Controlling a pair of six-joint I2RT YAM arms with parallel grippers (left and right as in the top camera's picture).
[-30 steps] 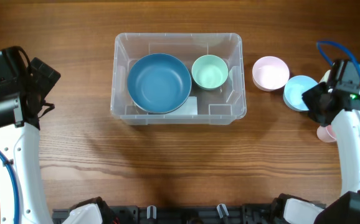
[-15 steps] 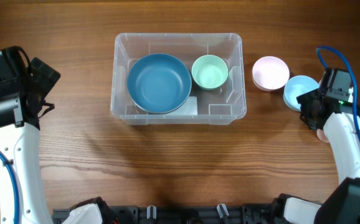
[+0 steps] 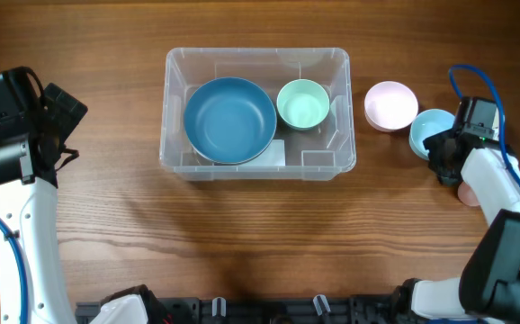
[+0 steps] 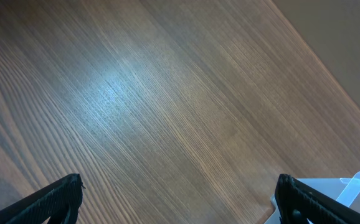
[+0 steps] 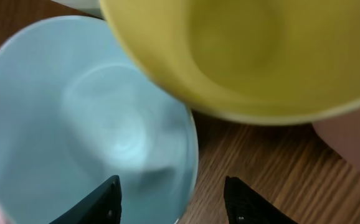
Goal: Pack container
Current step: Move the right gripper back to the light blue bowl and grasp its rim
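Observation:
The fingers of my right gripper are on both sides of the light blue bowl's edge, so I will keep it low at the light blue bowl's edge (image 5: 189,185) away from the pink bowl and close it next.
The clear container (image 3: 256,155) stands mid-table with a large blue bowl (image 3: 229,120) and a small green bowl (image 3: 302,103) inside. To its right lie a pink bowl (image 3: 390,104) and a light blue bowl (image 3: 431,129). My right gripper (image 3: 442,162) sits at that light blue bowl's near edge. In the right wrist view the right gripper (image 5: 174,202) is open and straddles the rim of the light blue bowl (image 5: 86,124), one finger inside, one outside. My left gripper (image 4: 180,202) hangs wide open over bare wood at the far left (image 3: 62,121).
A yellow bowl (image 5: 248,56) lies just beyond the light blue one, seen only in the right wrist view. A pink cup (image 3: 470,193) peeks out beside the right arm. A corner of the container (image 4: 354,186) shows by the left gripper's finger.
The right gripper has moved down and left onto the light blue bowl's edge and its jaws have widened. The left arm has not moved.

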